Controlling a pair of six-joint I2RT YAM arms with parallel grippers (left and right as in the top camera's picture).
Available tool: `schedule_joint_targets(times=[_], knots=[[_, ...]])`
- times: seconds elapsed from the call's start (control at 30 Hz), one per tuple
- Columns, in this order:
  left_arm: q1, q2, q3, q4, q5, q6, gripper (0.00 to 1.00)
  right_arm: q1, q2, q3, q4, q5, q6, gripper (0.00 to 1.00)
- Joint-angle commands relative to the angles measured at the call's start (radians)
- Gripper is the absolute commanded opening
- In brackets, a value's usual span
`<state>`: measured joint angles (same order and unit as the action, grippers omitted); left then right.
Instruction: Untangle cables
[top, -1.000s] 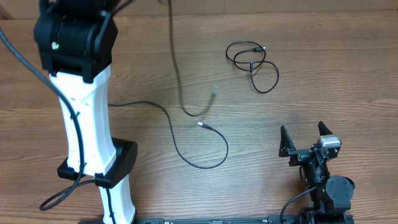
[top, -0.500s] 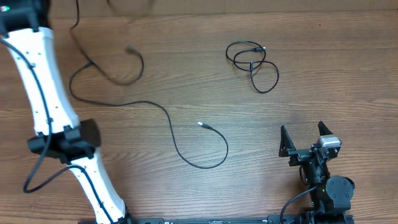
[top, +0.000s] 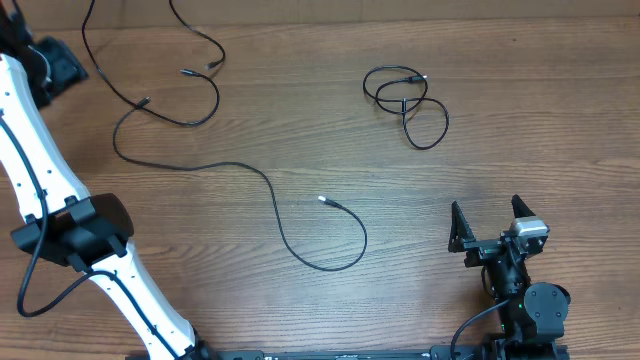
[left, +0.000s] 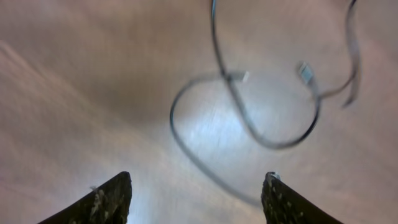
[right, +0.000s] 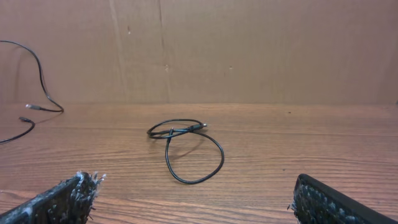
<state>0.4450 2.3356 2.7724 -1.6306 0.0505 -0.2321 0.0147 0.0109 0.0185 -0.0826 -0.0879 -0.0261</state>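
The long cable's far bend (top: 121, 155) (left: 186, 152) is clear of the cable's crossed tip. I will next move my left gripper down, back and to the right in the overhead view, onto that bend.
Three thin black cables lie on the wooden table, two of them crossing at the back left. One cable (top: 405, 100) is a small knotted coil at the back right, seen ahead in the right wrist view as a coil (right: 186, 149). A long cable (top: 275, 210) snakes across the middle. A third cable (top: 190, 118) curls at the back left, blurred under my left gripper (left: 198, 177), which is open and holds nothing. My left arm (top: 40, 170) reaches to the back left corner, its fingers hidden in the overhead view. My right gripper (top: 488, 208) is open at the front right, well short of the coil.
Thick black wiring (top: 30, 290) loops beside the left arm's base. A brown cardboard wall (right: 249, 50) stands behind the table's far edge. Bare wood lies between the right gripper and the knotted coil.
The left arm swung from the middle to the back left corner, carrying a hanging cable with it. Its gripper opened and the cable now lies on the table at the back left. The right arm stayed still.
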Motion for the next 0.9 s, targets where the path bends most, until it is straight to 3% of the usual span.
schedule_joint_targets(times=[0.0, 0.2, 0.47, 0.7, 0.87], knots=[[-0.014, -0.006, -0.142, -0.04, -0.017, 0.012, 0.67, -0.002, -0.008, -0.01, 0.003, 0.009, -0.005, 1.0], [-0.013, -0.006, -0.388, -0.004, -0.017, -0.002, 0.59, -0.002, -0.008, -0.01, 0.003, 0.009, -0.005, 1.0], [-0.014, -0.006, -0.61, 0.154, -0.006, -0.011, 0.62, -0.002, -0.008, -0.01, 0.003, 0.009, -0.005, 1.0], [-0.033, -0.006, -0.784, 0.379, 0.021, -0.087, 0.68, -0.002, -0.008, -0.01, 0.003, 0.009, -0.005, 1.0], [-0.063, -0.005, -0.909, 0.488, 0.009, -0.137, 0.66, -0.002, -0.008, -0.01, 0.003, 0.009, -0.005, 1.0]])
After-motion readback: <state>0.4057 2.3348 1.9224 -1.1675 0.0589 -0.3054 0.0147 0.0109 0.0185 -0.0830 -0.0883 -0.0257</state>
